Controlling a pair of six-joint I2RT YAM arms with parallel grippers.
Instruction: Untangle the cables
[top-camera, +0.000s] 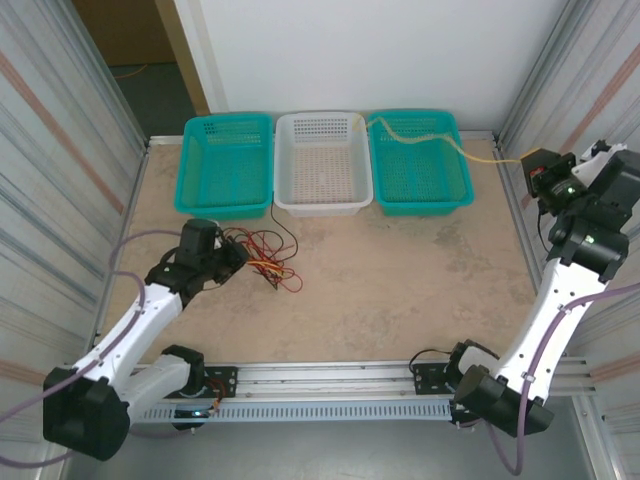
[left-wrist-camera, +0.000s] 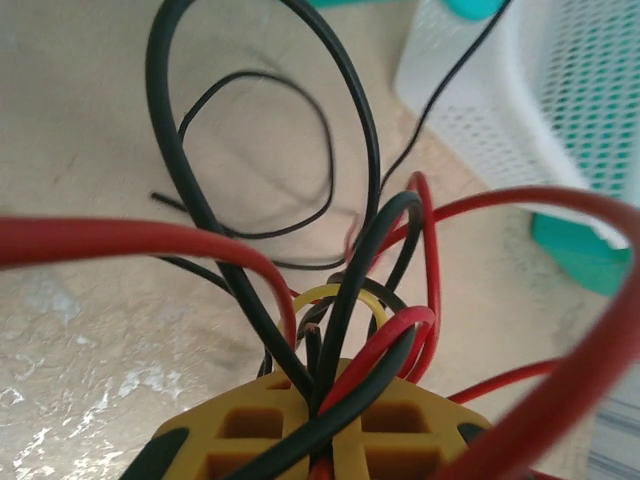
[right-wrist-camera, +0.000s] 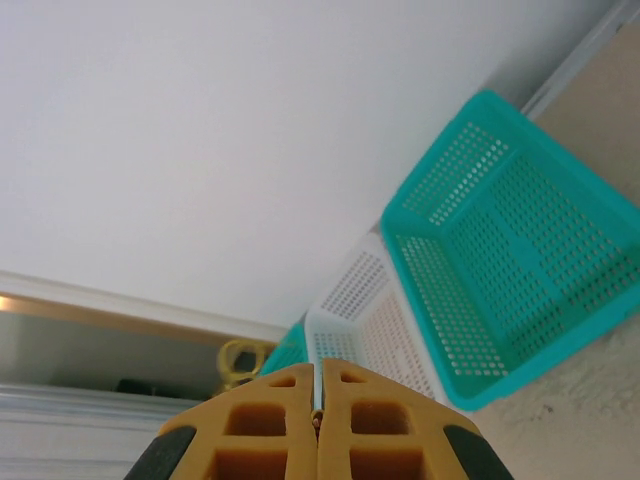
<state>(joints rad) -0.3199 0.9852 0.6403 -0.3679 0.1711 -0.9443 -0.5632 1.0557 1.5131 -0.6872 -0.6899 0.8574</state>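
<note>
The tangle should next go toward the table's middle with my left gripper and be released there, since the bare tabletop gives the cables room.
A tangle of thin red, black and yellow cables (top-camera: 268, 262) lies on the table at the left. My left gripper (top-camera: 238, 255) is shut on it. In the left wrist view a black cable (left-wrist-camera: 170, 150) and a red cable (left-wrist-camera: 150, 238) loop up out of the shut left gripper (left-wrist-camera: 325, 390), with a small yellow loop (left-wrist-camera: 330, 293) just beyond it. A pale yellow cable (top-camera: 420, 138) runs across the right teal basket (top-camera: 420, 205) to my right gripper (top-camera: 530, 165), raised at the far right. The right gripper (right-wrist-camera: 318, 372) is shut on this cable's end.
Three baskets stand in a row at the back: a teal basket (top-camera: 228, 120) on the left, a white basket (top-camera: 322, 207) in the middle, and the right teal one. Corrugated walls close both sides. A metal rail (top-camera: 330, 375) runs along the near edge.
</note>
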